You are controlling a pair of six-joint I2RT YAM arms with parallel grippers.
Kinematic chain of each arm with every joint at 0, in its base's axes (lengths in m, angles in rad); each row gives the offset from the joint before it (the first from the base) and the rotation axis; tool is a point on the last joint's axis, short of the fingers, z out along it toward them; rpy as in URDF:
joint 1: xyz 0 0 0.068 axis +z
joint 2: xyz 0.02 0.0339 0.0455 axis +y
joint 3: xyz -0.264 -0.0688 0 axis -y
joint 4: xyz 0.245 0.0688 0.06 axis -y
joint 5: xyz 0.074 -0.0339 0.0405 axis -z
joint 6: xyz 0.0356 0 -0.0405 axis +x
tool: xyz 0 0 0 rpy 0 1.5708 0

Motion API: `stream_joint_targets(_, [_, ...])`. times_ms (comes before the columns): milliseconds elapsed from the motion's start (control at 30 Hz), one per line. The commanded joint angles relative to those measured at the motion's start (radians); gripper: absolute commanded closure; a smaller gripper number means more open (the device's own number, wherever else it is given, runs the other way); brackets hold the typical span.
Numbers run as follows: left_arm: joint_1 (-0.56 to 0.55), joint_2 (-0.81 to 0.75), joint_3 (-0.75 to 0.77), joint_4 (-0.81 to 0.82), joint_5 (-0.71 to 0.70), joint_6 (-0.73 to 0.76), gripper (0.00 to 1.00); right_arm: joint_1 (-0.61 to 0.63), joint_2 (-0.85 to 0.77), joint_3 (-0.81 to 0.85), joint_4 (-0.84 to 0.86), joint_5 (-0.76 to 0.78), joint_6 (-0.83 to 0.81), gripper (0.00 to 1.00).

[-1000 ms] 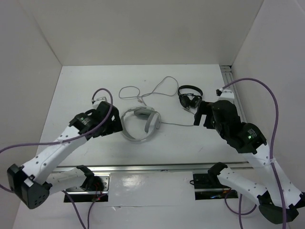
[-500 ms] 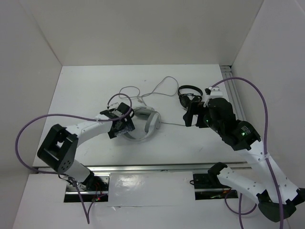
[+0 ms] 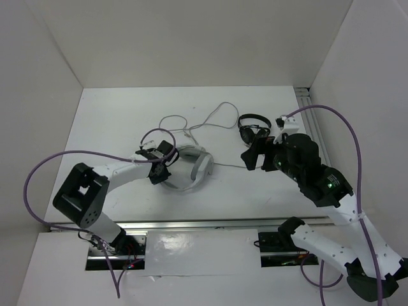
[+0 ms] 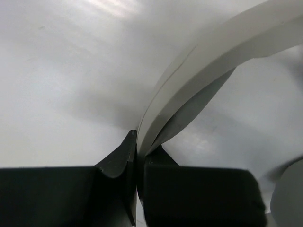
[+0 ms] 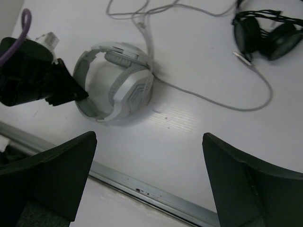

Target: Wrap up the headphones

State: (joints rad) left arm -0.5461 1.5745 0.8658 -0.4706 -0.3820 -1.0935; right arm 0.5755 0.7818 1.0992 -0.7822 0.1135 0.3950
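Observation:
My left gripper holds the headphones, and their cable (image 3: 210, 121) lies loose on the table. My right gripper will move down and across onto the cable's nearby part next.
The white and light-grey headphones (image 3: 191, 167) lie at the table's middle, their wide headband (image 4: 213, 61) curving up out of my left gripper's jaws. My left gripper (image 3: 162, 171) (image 4: 138, 142) is shut on the left side of that headband, both black fingers pressed flat on it. The thin grey cable (image 3: 210, 121) loops away behind the headphones (image 5: 120, 82) and runs right as a curved strand (image 5: 208, 101). My right gripper (image 3: 253, 157) (image 5: 149, 137) hovers open to the right of the headphones, nothing between its fingers.
Smaller black headphones (image 3: 254, 129) (image 5: 265, 35) sit at the back right, near the right arm. A metal rail (image 3: 204, 224) (image 5: 156, 194) runs along the table's near edge. White walls close in the left, back and right sides.
My left gripper moved onto the headband and shut on it; the headphones tipped and shifted slightly. My right arm drifted a little left toward them, still open.

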Motion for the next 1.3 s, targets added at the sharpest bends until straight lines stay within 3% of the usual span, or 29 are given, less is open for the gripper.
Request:
stream_joint_targets(0, [-0.037, -0.193, 0.034, -0.198, -0.110, -0.013, 1.00, 0.006, -0.019, -0.039, 0.168, -0.163, -0.025, 0.00])
stream_joint_targets(133, [-0.069, -0.419, 0.278, -0.486, -0.231, 0.136, 1.00, 0.015, -0.067, -0.191, 0.421, -0.398, -0.016, 0.00])
stream_joint_targets(200, [-0.058, -0.456, 0.483, -0.625, -0.253, 0.190, 1.00, 0.015, -0.096, -0.252, 0.527, -0.399, 0.025, 0.00])
stream_joint_targets(367, [-0.048, -0.412, 0.875, -0.876, -0.325, 0.288, 1.00, 0.015, -0.104, -0.467, 0.931, -0.484, 0.023, 0.00])
stream_joint_targets(500, [-0.011, -0.370, 1.126, -0.895, -0.244, 0.443, 1.00, 0.036, 0.006, -0.489, 1.090, -0.503, -0.019, 0.00])
stream_joint_targets(633, [0.044, -0.347, 1.235, -0.895, -0.184, 0.495, 1.00, 0.061, 0.115, -0.503, 1.271, -0.518, -0.044, 0.00])
stream_joint_targets(833, [0.081, -0.318, 1.260, -0.895, -0.067, 0.495, 1.00, 0.154, 0.322, -0.435, 1.428, -0.574, -0.079, 0.00])
stream_joint_targets(1000, [0.103, -0.309, 1.320, -0.895, -0.020, 0.495, 1.00, 0.236, 0.490, -0.354, 1.472, -0.405, -0.165, 0.00])
stream_joint_targets(1200, [0.112, -0.309, 1.334, -0.895, -0.043, 0.504, 1.00, 0.224, 0.692, -0.241, 1.511, -0.435, -0.197, 0.09])
stream_joint_targets(1267, [0.112, -0.309, 1.346, -0.895, -0.043, 0.504, 1.00, 0.202, 0.770, -0.219, 1.532, -0.465, -0.179, 0.18])
